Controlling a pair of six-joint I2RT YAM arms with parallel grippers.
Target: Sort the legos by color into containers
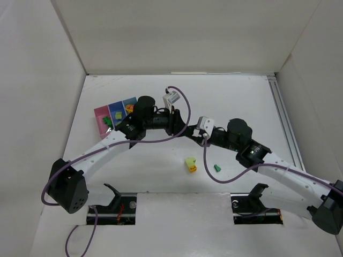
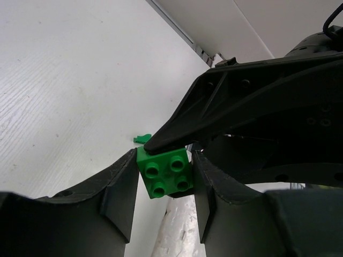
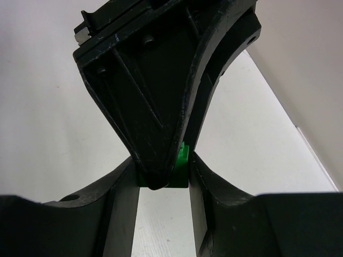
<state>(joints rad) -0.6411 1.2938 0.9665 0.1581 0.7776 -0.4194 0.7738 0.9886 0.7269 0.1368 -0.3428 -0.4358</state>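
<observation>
My left gripper swings left in the top view over the pink container [image 1: 103,119] next and releases the dark green brick where green ones already sit.
A dark green brick [image 2: 163,172] sits between my left gripper's [image 2: 163,184] fingers, studs facing the camera. A finger of my right gripper presses on its top edge. In the right wrist view the same brick [image 3: 182,168] sits between my right gripper's [image 3: 163,184] fingers, partly hidden by a left finger. The two grippers meet above mid-table, left [image 1: 181,125] and right [image 1: 193,131]. The containers stand at the back left: pink [image 1: 100,113], blue [image 1: 114,107], blue [image 1: 130,101], with small bricks inside. A yellow-orange brick [image 1: 190,164] and a green piece [image 1: 217,168] lie on the table.
White walls enclose the table on the left, back and right. A rail [image 1: 284,123] runs along the right edge. Cables loop from both wrists. The green piece also shows in the left wrist view [image 2: 142,139], lying beyond the held brick.
</observation>
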